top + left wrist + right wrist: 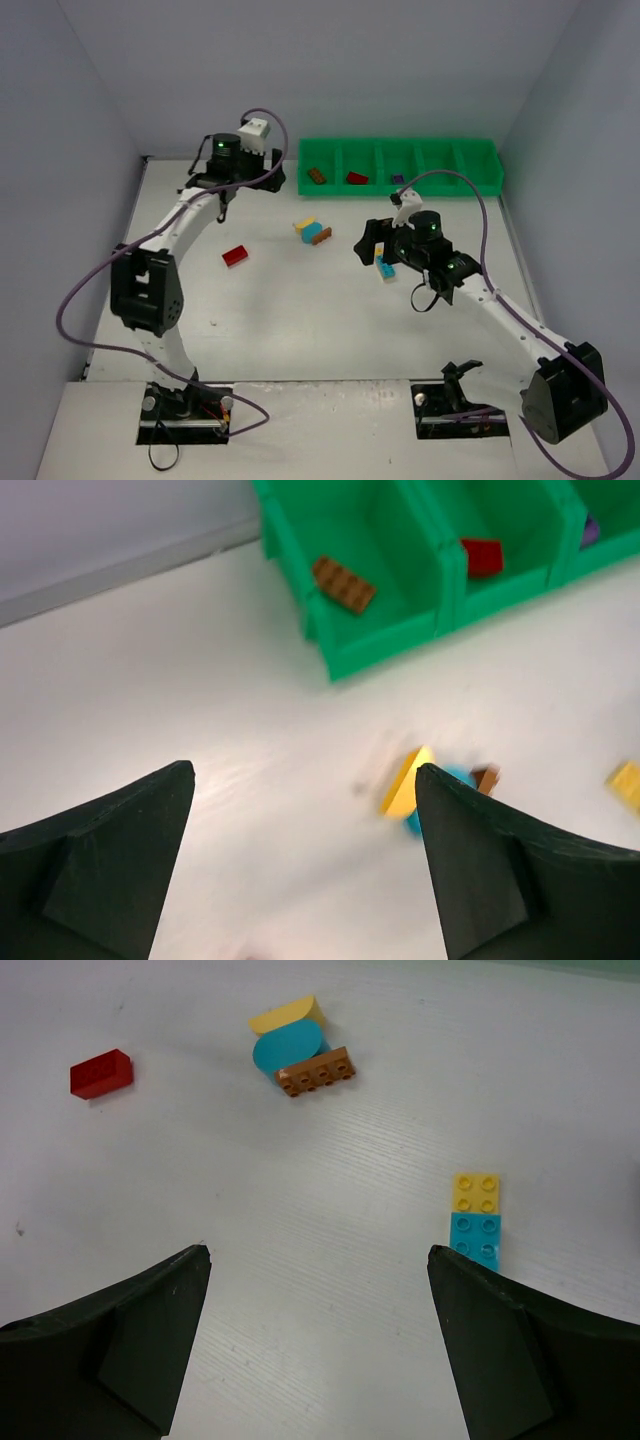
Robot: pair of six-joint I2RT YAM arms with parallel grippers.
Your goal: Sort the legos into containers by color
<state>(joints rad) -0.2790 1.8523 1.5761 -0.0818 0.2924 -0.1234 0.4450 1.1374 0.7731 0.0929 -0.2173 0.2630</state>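
Note:
The red lego is on the tabletop outside the tray [480,185], below my left gripper and back toward my base, so I need to move this gripper back and lower it around the lego next.
The green tray [480,185] of containers stands at the back. It holds a brown lego [317,176], a red lego [357,178] and a purple lego [397,180], each in its own compartment. On the table lie a red lego [236,256], a yellow, light blue and brown cluster [313,232] and a yellow-and-blue stack [385,269]. My left gripper [302,768] is open and empty, above the table left of the tray. My right gripper [318,1250] is open and empty, with the stack [476,1221] just beyond its right fingertip.
Grey walls close in the table on the left, back and right. The tray's two right compartments [470,160] show nothing inside. The left wrist view shows the tray's left end [345,660] and the cluster [405,783] by my right finger.

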